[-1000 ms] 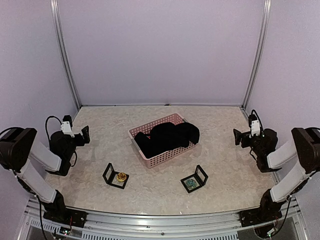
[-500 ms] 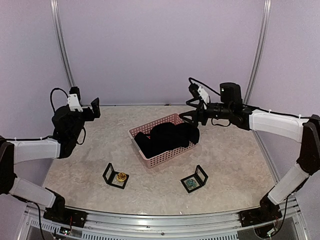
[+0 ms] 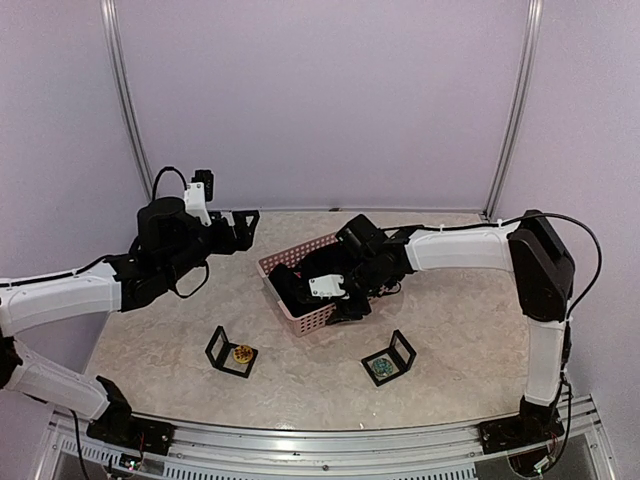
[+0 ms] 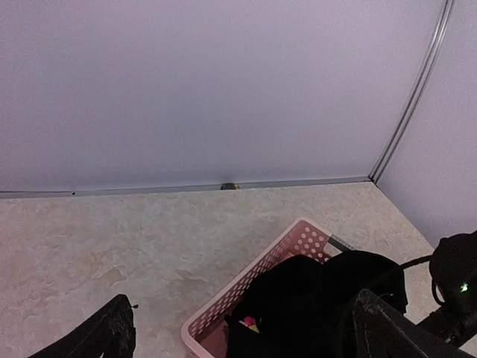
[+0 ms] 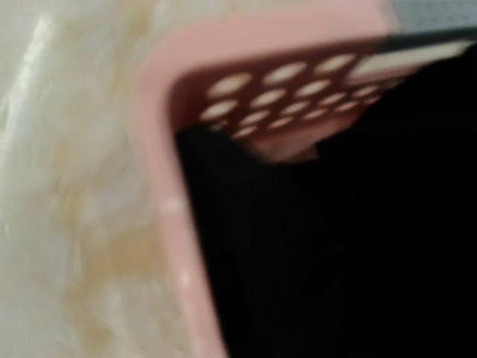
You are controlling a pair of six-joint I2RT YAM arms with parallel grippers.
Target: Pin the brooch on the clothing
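I need to swing my left gripper back and down, tilting it toward the tabletop, onto the lid of the orange brooch's box, because that lid is standing upright next to the brooch.
The black shirt lies bunched in a pink basket at mid-table. In the left wrist view a small pink and yellow spot shows on the cloth. An orange brooch sits in an open black box at front left. A teal brooch sits in a second box at front right. My left gripper is open and empty, in the air left of the basket; it also shows in the left wrist view. My right gripper reaches down to the basket's front rim. Its fingers are lost against the black cloth.
The basket's perforated rim fills the blurred right wrist view, with the marbled tabletop beside it. The purple back wall and metal frame posts close the table in behind.
Both arms swung in from the table's sides. The left gripper now hovers left of the basket. The right gripper has moved from the right side down to the basket's front rim.
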